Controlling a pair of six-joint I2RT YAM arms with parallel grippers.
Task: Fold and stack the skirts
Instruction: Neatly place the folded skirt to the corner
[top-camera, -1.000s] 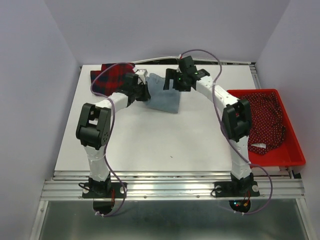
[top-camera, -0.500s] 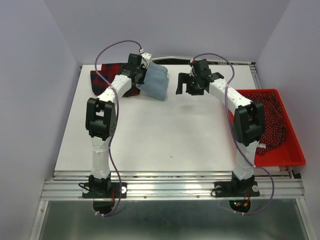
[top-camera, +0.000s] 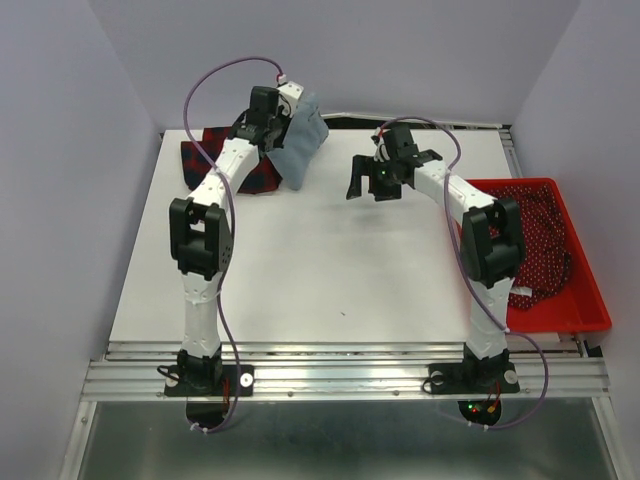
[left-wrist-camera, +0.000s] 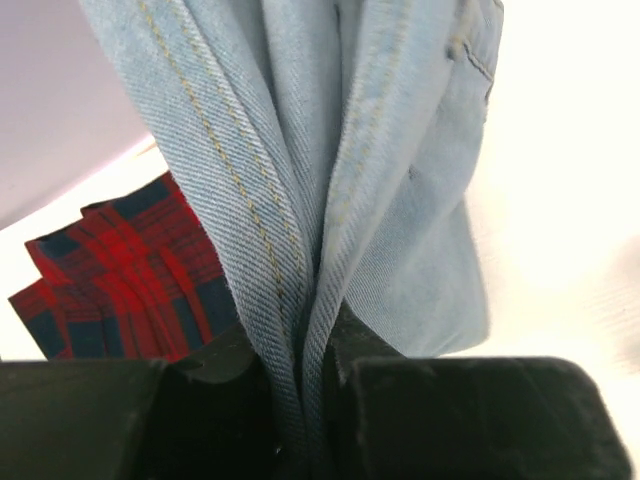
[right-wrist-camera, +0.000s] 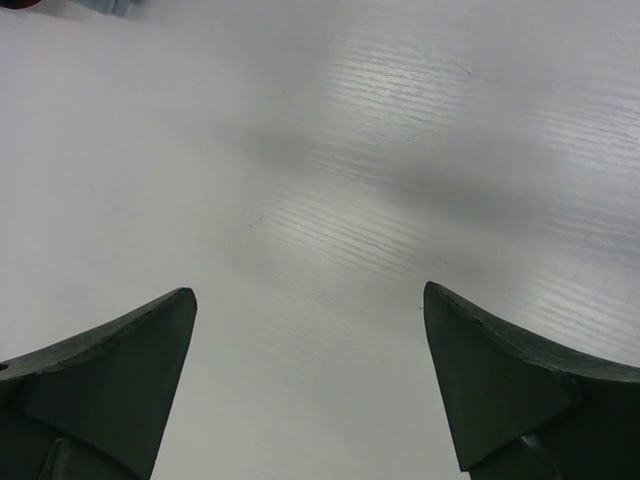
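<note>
My left gripper is to go left in the top view next, down over the plaid skirt's outer end (top-camera: 195, 160) (left-wrist-camera: 100, 275), and let go, because the denim skirt is mostly off the plaid skirt.
The light blue-grey denim skirt (top-camera: 298, 142) hangs folded from my left gripper (top-camera: 277, 128), lifted at the table's far left. The left wrist view shows the jaws shut on its doubled seam (left-wrist-camera: 305, 330). The red-and-navy plaid skirt (top-camera: 222, 156) lies flat on the table below and to the left; it also shows in the left wrist view (left-wrist-camera: 125, 275). My right gripper (top-camera: 362, 186) is open and empty above bare table, right of the denim skirt. Its fingertips (right-wrist-camera: 150, 340) stand wide apart.
A red plastic basket (top-camera: 590, 300) holding a dark red dotted cloth (top-camera: 535, 245) stands at the table's right edge. Purple walls close in on the left, back and right. The white table (top-camera: 320, 270) runs to a metal rail in front.
My left gripper has lifted the denim skirt up and to the left, towards the plaid skirt. My right gripper has stayed open and drawn off to the right.
</note>
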